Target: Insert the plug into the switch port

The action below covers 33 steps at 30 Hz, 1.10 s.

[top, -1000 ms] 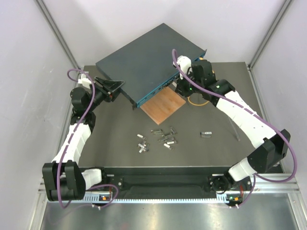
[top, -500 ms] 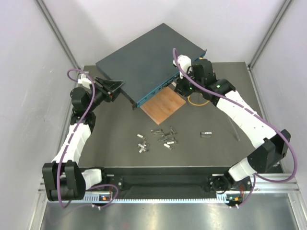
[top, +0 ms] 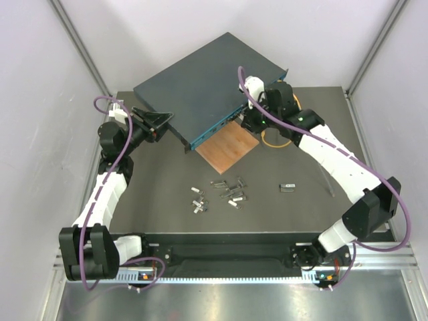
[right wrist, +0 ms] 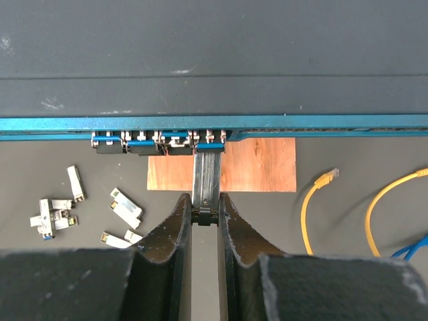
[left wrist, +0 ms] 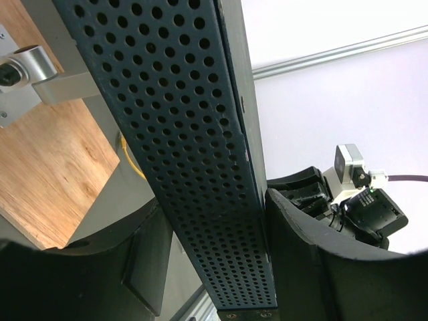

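Note:
The plug's metal body still sticks out, so the right gripper will next push the plug outward and straight toward the switch's teal side, deeper into its port (top: 238,116) (right wrist: 210,143), and release it.
The switch (top: 207,87) is a flat dark blue-grey box, raised well above the back of the table. My left gripper (top: 162,124) is shut on its left corner. In the left wrist view its perforated side (left wrist: 194,134) runs between my left gripper's (left wrist: 214,207) black fingers. My right gripper (top: 246,122) is at the teal front face (top: 214,127). In the right wrist view my right gripper (right wrist: 204,200) is shut on the rear of the plug (right wrist: 206,177), a narrow metal module. The plug's front end sits in a port on the teal face (right wrist: 334,122), right of three filled sockets.
A thin brown board (top: 229,146) lies under the switch's front edge. Several loose silver modules (top: 227,190) lie mid-table, and one more (top: 287,187) lies to the right. A yellow cable (right wrist: 314,200) and a blue cable (right wrist: 411,251) lie right of my right gripper.
My right gripper has edged slightly toward the switch's front face with the plug. The left arm and the switch have not moved.

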{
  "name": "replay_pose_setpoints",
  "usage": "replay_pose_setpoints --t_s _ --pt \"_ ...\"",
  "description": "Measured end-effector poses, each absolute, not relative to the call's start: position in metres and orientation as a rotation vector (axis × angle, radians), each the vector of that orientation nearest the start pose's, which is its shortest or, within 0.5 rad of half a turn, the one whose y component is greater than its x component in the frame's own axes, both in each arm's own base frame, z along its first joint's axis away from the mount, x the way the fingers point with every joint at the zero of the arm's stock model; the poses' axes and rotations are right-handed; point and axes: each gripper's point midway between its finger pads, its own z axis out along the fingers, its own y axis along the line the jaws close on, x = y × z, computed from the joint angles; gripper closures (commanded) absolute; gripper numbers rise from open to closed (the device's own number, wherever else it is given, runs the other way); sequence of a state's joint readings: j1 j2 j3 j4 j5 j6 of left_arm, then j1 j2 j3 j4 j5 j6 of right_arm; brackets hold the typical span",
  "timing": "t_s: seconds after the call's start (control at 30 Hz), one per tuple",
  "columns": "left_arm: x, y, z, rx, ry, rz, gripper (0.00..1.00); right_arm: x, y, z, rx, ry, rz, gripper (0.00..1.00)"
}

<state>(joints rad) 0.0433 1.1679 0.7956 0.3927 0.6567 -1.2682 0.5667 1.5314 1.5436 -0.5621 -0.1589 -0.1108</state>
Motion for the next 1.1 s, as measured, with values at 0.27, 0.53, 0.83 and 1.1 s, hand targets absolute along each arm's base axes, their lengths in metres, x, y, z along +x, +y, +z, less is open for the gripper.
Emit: replay_pose_setpoints --t_s 0.27,0.53,0.83,1.1 --pt "0.361 -0.123 0.315 -0.554 1.665 -1.435 0.82 0.363 0.26 0.28 -0.807 1.996 0.441 1.0" --pt "0.362 -0.123 0.315 -0.555 1.666 -1.435 0.83 0.367 0.264 0.28 -0.814 2.006 0.447 1.0" --pt "0.362 -0.123 0.315 -0.555 1.666 -1.435 0.83 0.371 0.267 0.282 -0.819 2.012 0.451 0.99" --pt "0.363 -0.123 0.315 -0.552 1.669 -1.436 0.83 0.377 0.272 0.282 -0.819 1.992 0.459 0.96"
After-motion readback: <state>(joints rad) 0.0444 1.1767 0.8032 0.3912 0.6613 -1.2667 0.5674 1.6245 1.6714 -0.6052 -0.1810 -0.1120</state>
